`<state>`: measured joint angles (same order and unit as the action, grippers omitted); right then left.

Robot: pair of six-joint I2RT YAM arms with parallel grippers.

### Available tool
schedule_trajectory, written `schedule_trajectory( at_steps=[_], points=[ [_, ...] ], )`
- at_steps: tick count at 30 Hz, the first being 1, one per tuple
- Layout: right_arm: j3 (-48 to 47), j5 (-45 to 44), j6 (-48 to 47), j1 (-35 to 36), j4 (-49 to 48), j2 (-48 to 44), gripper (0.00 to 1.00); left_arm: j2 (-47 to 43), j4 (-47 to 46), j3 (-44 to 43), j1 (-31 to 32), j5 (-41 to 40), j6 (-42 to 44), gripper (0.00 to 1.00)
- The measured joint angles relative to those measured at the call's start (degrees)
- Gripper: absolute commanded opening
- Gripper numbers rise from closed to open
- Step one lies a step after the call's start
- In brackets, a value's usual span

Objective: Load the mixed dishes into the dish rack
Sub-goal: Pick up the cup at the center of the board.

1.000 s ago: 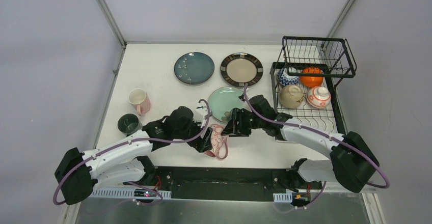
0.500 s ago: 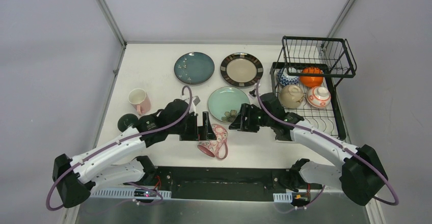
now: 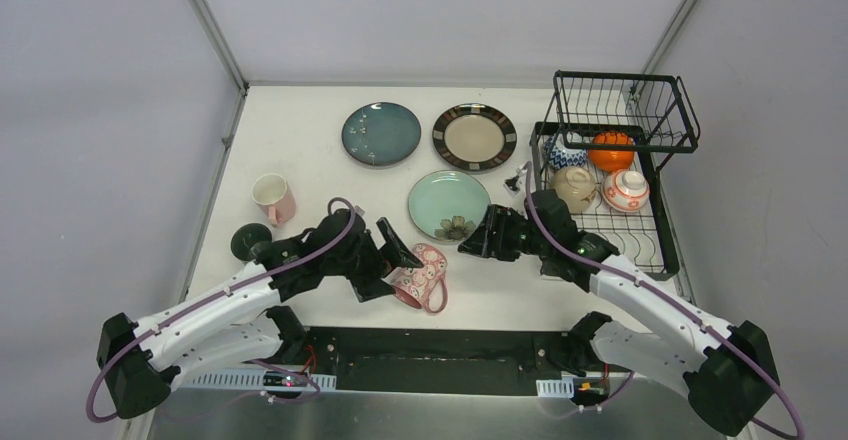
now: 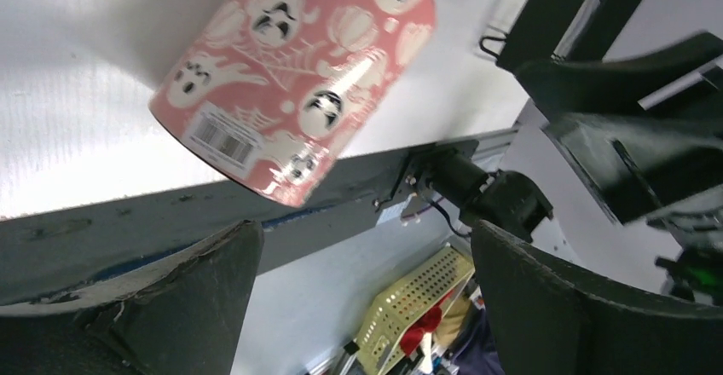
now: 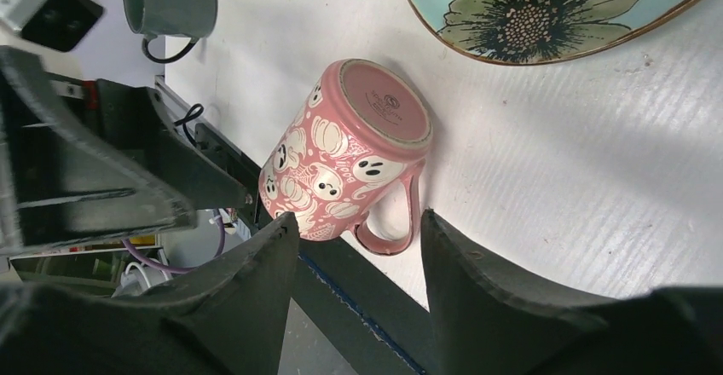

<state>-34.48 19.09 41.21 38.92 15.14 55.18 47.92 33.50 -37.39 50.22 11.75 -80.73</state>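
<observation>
My left gripper should move down onto the ghost-patterned cup's rim (image 3: 408,303) (image 4: 274,193) beside the barcode and close on the cup's side, because the cup has fallen with this end toward the gripper.
A pink ghost-patterned cup (image 3: 425,276) lies on its side near the table's front edge, handle toward the edge; it also shows in the wrist views (image 4: 298,77) (image 5: 349,153). My left gripper (image 3: 392,265) (image 4: 362,298) stands open just left of it, with nothing between its fingers. My right gripper (image 3: 472,243) (image 5: 356,222) hangs open to the cup's upper right, apart from it. Three plates lie flat: dark teal (image 3: 381,133), dark-rimmed beige (image 3: 474,136), mint green with flower (image 3: 448,204) (image 5: 554,8). The black dish rack (image 3: 657,222) holds orange (image 3: 611,150), red-patterned (image 3: 625,190) and beige (image 3: 572,188) bowls.
A plain pink cup (image 3: 272,197) stands upright at the left. A dark green cup (image 3: 250,242) (image 5: 169,0) sits below it beside my left arm. A blue-and-white bowl (image 3: 562,150) lies in the rack under the raised basket (image 3: 625,110). The front edge runs right by the fallen cup.
My left gripper opened wider and drew back left off the patterned cup. My right gripper pulled away to the right. The cup stays on its side.
</observation>
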Motion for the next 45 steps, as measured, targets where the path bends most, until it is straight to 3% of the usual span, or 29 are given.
schedule_trajectory(
  at_steps=[3, 7, 13, 17, 20, 29, 35, 39, 45],
  points=[
    [0.35, -0.92, 0.00, -0.02, 0.63, -1.27, 0.57, 0.09, -4.04, 4.37, 0.13, -1.14, -3.63, 0.87],
    [0.39, -1.73, -0.02, -0.07, 0.83, -1.77, 0.57, 2.36, -11.06, 10.91, 0.83, -1.95, -7.65, 0.85],
    [0.39, -2.01, -0.22, -0.11, 1.01, -1.73, 0.58, 4.04, -18.14, 13.05, 0.87, -6.03, -9.99, 0.78],
    [0.39, -1.99, -0.33, -0.11, 1.01, -1.36, 0.68, 4.42, -25.99, 15.08, 0.85, -9.33, -10.54, 0.68],
    [0.39, -2.16, -0.55, -0.11, 1.01, -1.20, 0.69, 5.79, -31.12, 16.41, 0.85, -10.36, -11.21, 0.61],
    [2.64, -0.61, -1.05, -0.11, -2.78, -0.07, 0.69, 5.79, -40.52, 19.15, 0.85, -10.88, -11.91, 0.00],
    [4.79, 1.25, -1.18, -0.11, -3.78, -0.61, 0.69, 0.63, -40.24, 19.82, 0.87, -11.67, -10.91, 0.00],
    [5.70, 1.99, -1.31, -0.11, -3.93, -5.25, 0.70, -2.86, -38.42, 20.11, 1.14, -13.94, -9.20, 0.00],
    [7.98, 3.69, 1.55, -0.11, -10.40, -13.42, 0.74, -3.50, -44.00, 20.02, 1.09, -18.18, -6.40, 0.00]
  ],
)
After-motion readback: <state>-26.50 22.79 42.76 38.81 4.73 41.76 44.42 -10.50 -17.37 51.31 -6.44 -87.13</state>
